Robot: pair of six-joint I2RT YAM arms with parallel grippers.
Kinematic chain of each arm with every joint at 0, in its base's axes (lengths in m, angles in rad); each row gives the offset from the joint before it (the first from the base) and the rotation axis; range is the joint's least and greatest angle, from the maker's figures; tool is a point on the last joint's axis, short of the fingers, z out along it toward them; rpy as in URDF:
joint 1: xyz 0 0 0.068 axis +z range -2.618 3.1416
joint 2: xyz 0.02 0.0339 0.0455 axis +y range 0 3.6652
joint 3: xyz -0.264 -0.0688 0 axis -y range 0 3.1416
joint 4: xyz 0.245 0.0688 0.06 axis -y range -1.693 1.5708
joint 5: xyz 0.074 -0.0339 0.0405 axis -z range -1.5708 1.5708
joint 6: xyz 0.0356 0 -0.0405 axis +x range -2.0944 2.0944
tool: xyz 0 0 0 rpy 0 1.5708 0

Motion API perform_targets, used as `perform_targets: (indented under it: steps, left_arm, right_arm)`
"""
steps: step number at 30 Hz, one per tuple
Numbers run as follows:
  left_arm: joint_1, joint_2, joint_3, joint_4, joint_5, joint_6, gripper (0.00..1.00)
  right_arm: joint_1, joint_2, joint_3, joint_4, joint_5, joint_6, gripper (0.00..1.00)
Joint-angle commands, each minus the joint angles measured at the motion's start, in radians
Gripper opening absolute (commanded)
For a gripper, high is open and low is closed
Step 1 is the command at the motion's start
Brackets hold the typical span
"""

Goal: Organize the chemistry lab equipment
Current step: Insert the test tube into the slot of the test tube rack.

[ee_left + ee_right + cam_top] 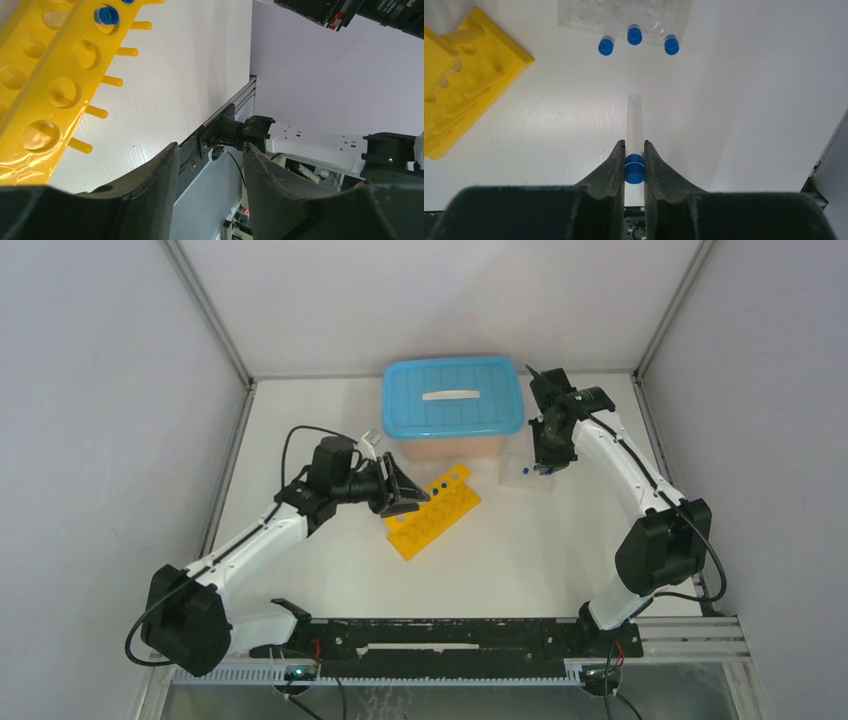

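I will lower the held tube's clear end with my right gripper into the wider, open gap between the tray's capped tubes and release it.
The yellow rack (433, 510) lies mid-table, with blue-capped tubes (445, 481) standing in holes at its far end. It also shows in the left wrist view (45, 75) and the right wrist view (459, 75). My left gripper (405, 492) is open and empty over the rack's left side; its jaws (210, 155) stand apart. My right gripper (548, 462) is shut on a clear blue-capped tube (634, 125), held by the cap above the table. Beyond it the small clear tray (624, 15) holds three capped tubes (634, 35). The black wire ring is out of view.
A clear storage box with a blue lid (453, 405) stands at the back, just behind the rack and next to the tray (528, 475). A black rail (450, 640) runs along the near edge. White walls close in the table on three sides.
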Motion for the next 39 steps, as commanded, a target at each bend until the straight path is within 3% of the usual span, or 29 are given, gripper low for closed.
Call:
perform_targets:
  steps: [1, 16, 39]
  left_arm:
    - [0.011, 0.003, 0.073, 0.032, 0.026, 0.034, 0.54]
    - [0.034, 0.022, 0.065, 0.032, 0.055, 0.045, 0.53]
    - [0.075, 0.074, 0.085, 0.026, 0.099, 0.068, 0.53]
  right_arm:
    - [-0.009, -0.039, -0.028, 0.046, 0.001, -0.002, 0.12]
    - [-0.015, -0.026, -0.123, 0.19, 0.044, 0.009, 0.12]
    - [-0.032, 0.067, -0.136, 0.263, 0.056, 0.008, 0.11]
